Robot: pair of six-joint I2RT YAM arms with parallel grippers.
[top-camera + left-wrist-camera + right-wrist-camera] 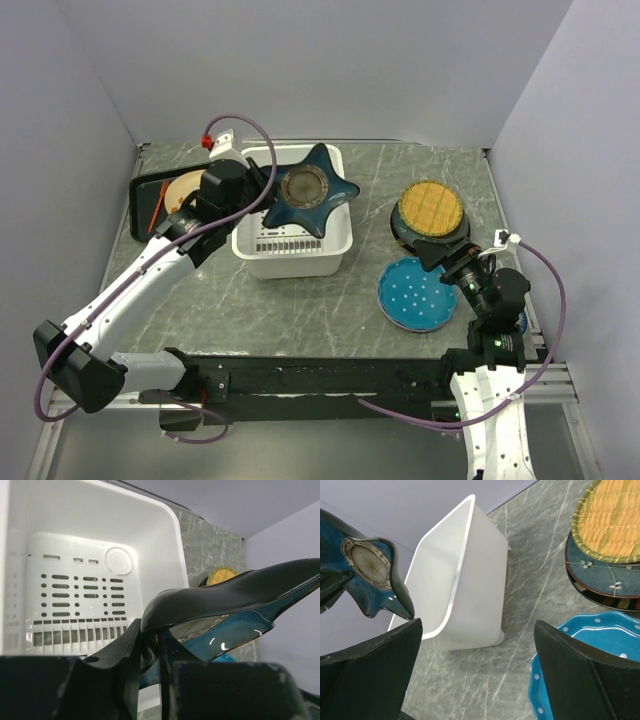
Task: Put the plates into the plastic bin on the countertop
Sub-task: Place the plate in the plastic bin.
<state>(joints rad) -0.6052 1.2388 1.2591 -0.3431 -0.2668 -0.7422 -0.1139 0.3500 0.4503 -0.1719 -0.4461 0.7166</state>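
My left gripper should go down into the white plastic bin next and release the blue star-shaped plate [308, 190] over the bin's slotted bottom [287, 244], because that bottom is bare.
My left gripper [262, 185] is shut on one point of the blue star-shaped plate [308, 190] and holds it above the white plastic bin [330, 245]. In the left wrist view the plate [235, 600] sticks out past the bin's right rim, pinched at the gripper [152, 645]. My right gripper [445, 262] is open and empty above the countertop [485, 680], over the back rim of the teal dotted plate [417, 294]. A yellow woven-look plate [431, 208] tops a stack of darker plates [600, 575] at the right.
A flat black tray [145, 200] with a tan plate [184, 188] lies left of the bin, under my left arm. The teal dotted plate [580, 645] sits by my right fingers [580, 675]. Purple walls close three sides.
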